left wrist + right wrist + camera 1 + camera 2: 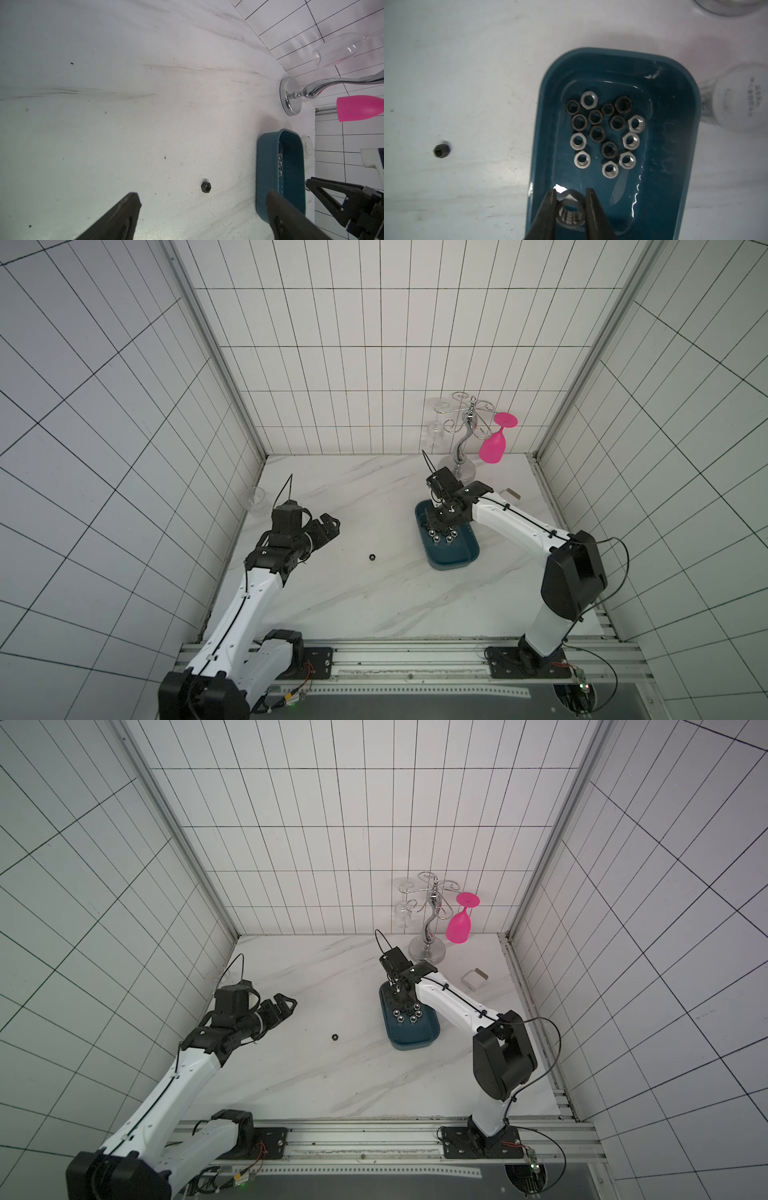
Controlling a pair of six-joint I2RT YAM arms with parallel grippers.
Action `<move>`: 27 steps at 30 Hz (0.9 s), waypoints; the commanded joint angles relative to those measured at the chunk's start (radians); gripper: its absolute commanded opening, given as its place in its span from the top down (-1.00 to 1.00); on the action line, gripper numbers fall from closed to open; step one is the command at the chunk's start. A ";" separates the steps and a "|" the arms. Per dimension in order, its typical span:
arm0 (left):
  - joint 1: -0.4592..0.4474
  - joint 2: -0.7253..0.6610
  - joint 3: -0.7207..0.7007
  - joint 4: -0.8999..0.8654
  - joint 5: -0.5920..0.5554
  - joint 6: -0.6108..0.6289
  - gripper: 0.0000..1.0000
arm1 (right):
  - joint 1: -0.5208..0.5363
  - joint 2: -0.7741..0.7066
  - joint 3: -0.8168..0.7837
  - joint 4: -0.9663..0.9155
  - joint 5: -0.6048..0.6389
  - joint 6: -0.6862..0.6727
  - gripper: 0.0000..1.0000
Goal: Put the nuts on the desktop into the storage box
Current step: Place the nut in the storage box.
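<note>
Next, my right gripper moves down into the storage box (pixel 453 566). It releases the nut in the gap between the near silver nuts, as that gap lies below the fingers.
The teal storage box (pixel 453 566) (pixel 415 1045) lies on the white marble desktop (pixel 365 497), right of centre. Several black and silver nuts (pixel 604 133) (pixel 440 536) lie inside it. My right gripper (pixel 571 193) (pixel 434 523) hovers over the box's middle, shut on a silver nut (pixel 570 216). One black nut (pixel 372 557) (pixel 335 1037) (pixel 206 187) (pixel 441 151) lies alone on the desktop to the left of the box. My left gripper (pixel 202 195) (pixel 332 524) is open with nothing between its fingers, raised left of that nut.
A chrome glass rack (pixel 459 464) stands behind the box with a pink glass (pixel 492 443) and a clear glass (pixel 434 431) hanging from it. A small clear container sits to the right of the storage box. Another clear glass (pixel 254 499) stands by the left wall.
</note>
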 commanded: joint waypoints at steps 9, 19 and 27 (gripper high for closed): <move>-0.006 -0.016 -0.025 0.021 -0.049 0.002 -0.96 | -0.089 0.069 -0.122 0.102 -0.058 -0.034 0.72; -0.006 0.014 0.010 -0.016 -0.064 0.042 -0.96 | -0.089 0.138 -0.079 0.116 -0.084 -0.051 0.70; -0.005 0.004 -0.003 -0.020 -0.069 0.043 -0.96 | -0.087 0.197 -0.047 0.110 -0.067 -0.064 0.44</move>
